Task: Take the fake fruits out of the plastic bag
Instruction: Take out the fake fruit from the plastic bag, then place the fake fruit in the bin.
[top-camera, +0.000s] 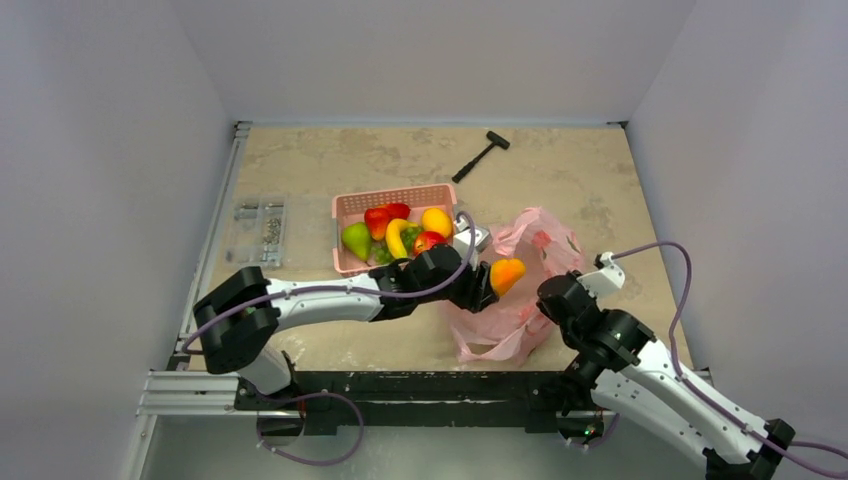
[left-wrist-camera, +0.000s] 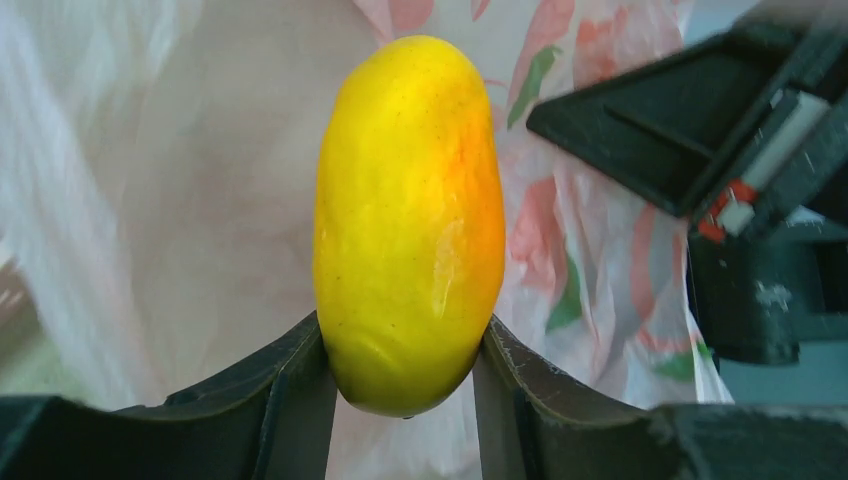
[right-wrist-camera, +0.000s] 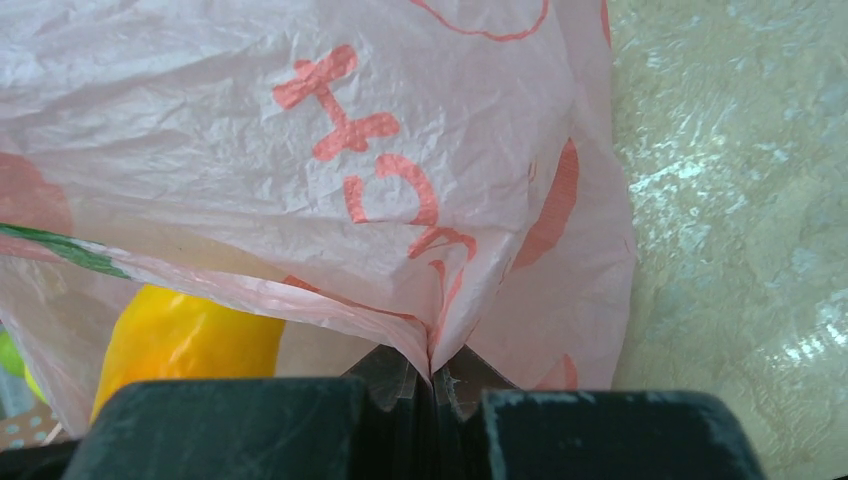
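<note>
My left gripper moves outward and left in the top view next, lowering to release between banana and yellow fruit, because the basket (top-camera: 345, 205) shows a gap there.
My left gripper (top-camera: 490, 280) is shut on the orange-yellow oval fruit (top-camera: 507, 274) and holds it just above the mouth of the pink plastic bag (top-camera: 530, 250). In the left wrist view the fruit (left-wrist-camera: 410, 220) stands upright between my gripper (left-wrist-camera: 405, 370), with the bag (left-wrist-camera: 200, 200) behind it. My right gripper (top-camera: 548, 300) is shut on the bag's edge (right-wrist-camera: 400, 200), pinching a fold at my gripper (right-wrist-camera: 432, 385). The fruit also shows through the bag opening in the right wrist view (right-wrist-camera: 185, 340). A banana (top-camera: 396, 236) and a red apple (top-camera: 428, 241) lie in the pink basket (top-camera: 345, 205).
The basket also holds a green pear (top-camera: 356, 240), another red fruit (top-camera: 385, 216) and a yellow fruit (top-camera: 436, 221). A black hammer (top-camera: 480, 156) lies at the back. A clear parts box (top-camera: 260, 225) sits at the left. My right arm (left-wrist-camera: 770, 230) is close by.
</note>
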